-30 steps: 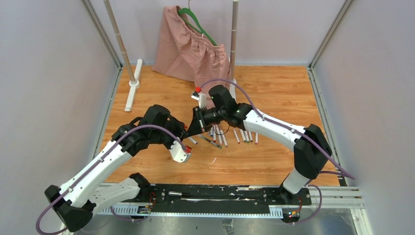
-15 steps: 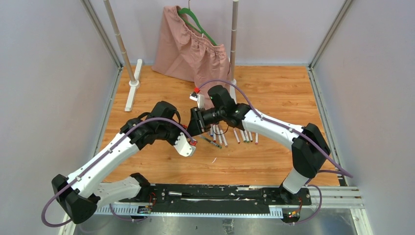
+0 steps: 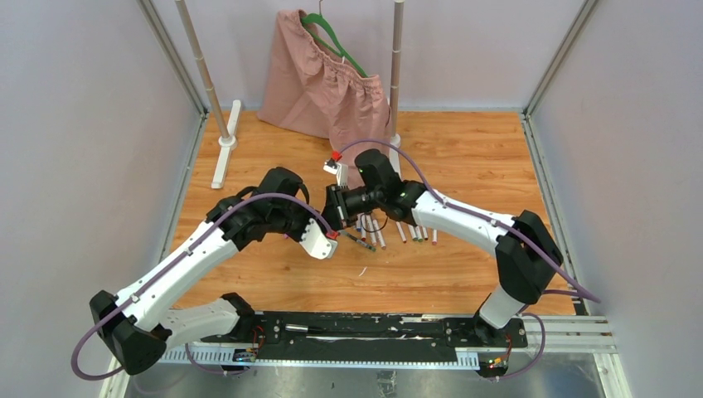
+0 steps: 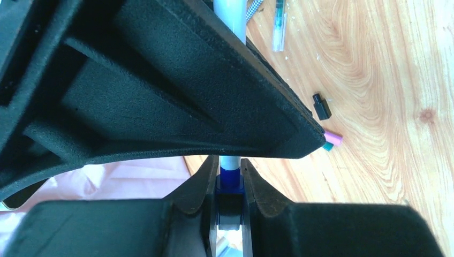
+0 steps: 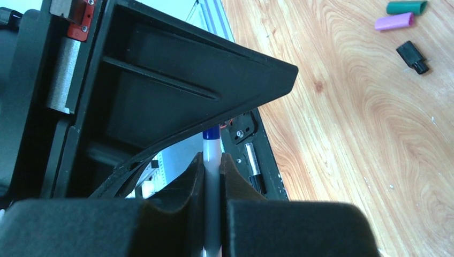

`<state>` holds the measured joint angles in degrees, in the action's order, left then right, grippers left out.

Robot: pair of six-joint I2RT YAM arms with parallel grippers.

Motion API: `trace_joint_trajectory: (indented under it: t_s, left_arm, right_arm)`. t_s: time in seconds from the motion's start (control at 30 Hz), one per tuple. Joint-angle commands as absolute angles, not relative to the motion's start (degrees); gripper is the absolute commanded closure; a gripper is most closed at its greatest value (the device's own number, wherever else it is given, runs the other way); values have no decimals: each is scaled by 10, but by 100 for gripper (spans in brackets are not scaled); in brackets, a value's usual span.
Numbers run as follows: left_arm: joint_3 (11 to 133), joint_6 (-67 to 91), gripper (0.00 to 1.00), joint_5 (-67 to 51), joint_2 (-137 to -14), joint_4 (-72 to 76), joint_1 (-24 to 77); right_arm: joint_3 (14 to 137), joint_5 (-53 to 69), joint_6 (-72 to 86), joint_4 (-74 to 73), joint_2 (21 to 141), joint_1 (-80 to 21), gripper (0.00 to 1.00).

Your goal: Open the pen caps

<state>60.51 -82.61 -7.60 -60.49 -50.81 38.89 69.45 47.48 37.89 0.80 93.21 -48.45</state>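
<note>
Next, the left gripper goes down and to the left in the top view and releases the blue cap [image 4: 230, 184] beside the pink cap [image 4: 333, 138], since loose caps lie there.
My right gripper [image 5: 212, 160] is shut on a white pen barrel [image 5: 212, 174] and holds it above the table. The barrel's blue cap [image 4: 230, 184] sits between the pads of my left gripper [image 4: 230, 167], which is shut on it. In the top view the two grippers meet tip to tip, the left gripper [image 3: 326, 235] against the right gripper [image 3: 335, 212]. Loose pen caps lie on the wood: a black cap [image 4: 321, 106], a pink cap [image 4: 334, 138] and a teal cap [image 4: 326, 145]. The right wrist view shows them too: green [image 5: 407, 7], pink [image 5: 393, 21], black [image 5: 412, 56].
A row of several pens [image 3: 406, 230] lies on the wooden table just right of the grippers. A pink cloth [image 3: 319, 87] on a green hanger leans at the back between two rack poles [image 3: 396, 66]. A black rail [image 3: 356, 327] runs along the near edge.
My left arm has swung right and up towards the right gripper, and its jaws now sit around the pen's blue cap. The right arm has barely moved.
</note>
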Motion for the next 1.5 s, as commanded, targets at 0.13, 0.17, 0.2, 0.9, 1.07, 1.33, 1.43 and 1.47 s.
trace_joint_trajectory:
  t_s: [0.13, 0.17, 0.2, 0.9, 1.07, 1.33, 1.43, 1.47]
  left_arm:
    - [569, -848, 100, 6, -622, -465, 344]
    - [569, -851, 100, 13, -627, -459, 331]
    - [568, -855, 100, 16, -634, -453, 321]
    - [552, -699, 100, -62, -793, -473, 236]
    - [566, -663, 100, -85, -863, -473, 204]
    - [568, -628, 77, -111, -895, -448, 203]
    - [565, -622, 68, -115, -900, -437, 203]
    - [563, -620, 66, -112, -902, -434, 203]
  right_arm:
    - [614, 436, 334, -88, 866, -462, 100]
    - [603, 434, 331, -94, 859, -462, 100]
    - [591, 432, 328, -99, 852, -462, 100]
    - [504, -8, 229, -153, 817, -434, 100]
    - [492, -75, 214, -126, 856, -429, 100]
    - [481, -69, 210, -86, 897, -410, 98]
    - [479, -66, 205, -79, 906, -407, 92]
    - [479, -65, 203, -78, 909, -404, 91]
